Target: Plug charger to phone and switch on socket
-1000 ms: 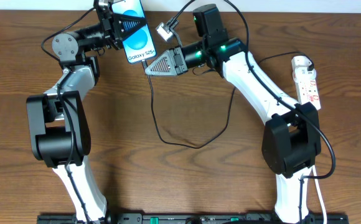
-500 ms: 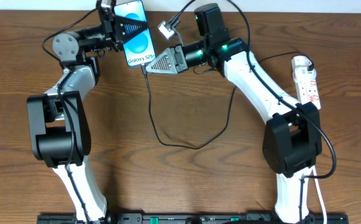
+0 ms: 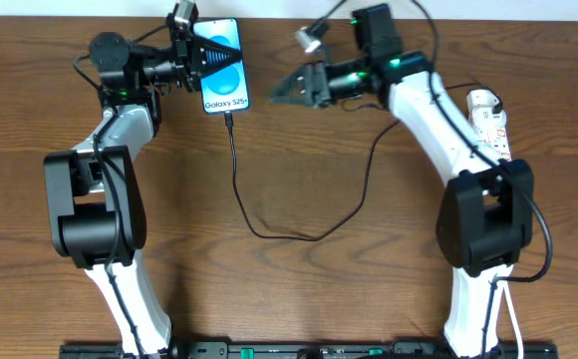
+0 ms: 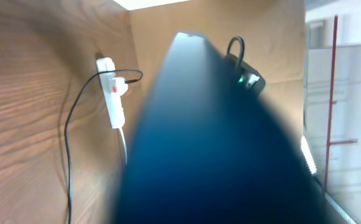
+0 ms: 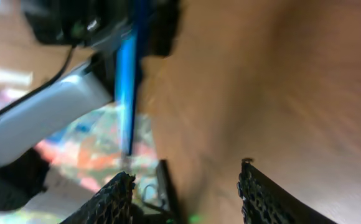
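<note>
The charger is in. My left gripper should next bring the phone down and back onto bare wood inside the cable's loop and release it.
My left gripper is shut on the phone, holding it at the back left with its blue-cyan screen facing up. The charger, a thin black cable, meets the phone's lower edge and loops across the table toward the socket, a white power strip at the right. Just right of the phone, my right gripper stands open, apart from the phone and holding nothing. The left wrist view is mostly filled by the blurred dark phone; beyond it lie the socket and the charger. In the right wrist view the phone is a blue edge ahead of my right gripper.
The wooden table carries the slack loop of cable in its middle. Both arm bases stand at the front edge, and the socket's white cord runs down behind the right arm.
My right gripper has opened, let go of the cable's plug tip and drawn back to the right. The phone has straightened and shifted slightly, with the cable now hanging from its lower edge.
</note>
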Robot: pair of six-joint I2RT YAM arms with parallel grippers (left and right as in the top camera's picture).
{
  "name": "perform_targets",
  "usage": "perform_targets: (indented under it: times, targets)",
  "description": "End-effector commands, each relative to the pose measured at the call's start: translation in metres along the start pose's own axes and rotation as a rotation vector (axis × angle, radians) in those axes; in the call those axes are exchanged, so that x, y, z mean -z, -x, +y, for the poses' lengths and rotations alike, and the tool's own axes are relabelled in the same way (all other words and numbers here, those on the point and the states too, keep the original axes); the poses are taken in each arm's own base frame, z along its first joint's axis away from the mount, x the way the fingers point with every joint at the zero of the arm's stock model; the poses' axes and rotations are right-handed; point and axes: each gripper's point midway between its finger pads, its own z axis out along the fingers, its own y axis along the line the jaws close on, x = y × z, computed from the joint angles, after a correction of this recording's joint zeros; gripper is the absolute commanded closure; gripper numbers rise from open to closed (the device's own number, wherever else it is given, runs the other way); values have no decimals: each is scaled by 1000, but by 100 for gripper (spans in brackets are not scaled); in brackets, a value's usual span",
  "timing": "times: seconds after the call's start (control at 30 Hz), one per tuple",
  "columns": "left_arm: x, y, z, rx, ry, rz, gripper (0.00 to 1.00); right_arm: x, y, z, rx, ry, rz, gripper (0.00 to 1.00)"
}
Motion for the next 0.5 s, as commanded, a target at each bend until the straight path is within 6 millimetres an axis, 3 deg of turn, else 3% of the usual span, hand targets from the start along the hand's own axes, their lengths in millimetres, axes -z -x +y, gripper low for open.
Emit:
perform_targets:
  times: [0.0,0.1,0.47]
  targets:
    - [-1,-1,-1,-137,5,9,93,23,11,-40,-67,-167,-70,48]
    - [-10,1,15,-107,19,-10,93,32,8,-60,-93,-267,-81,48]
    - [-23,-2,77,33,172,-100,93,41,-8,-88,-100,-435,-42,48]
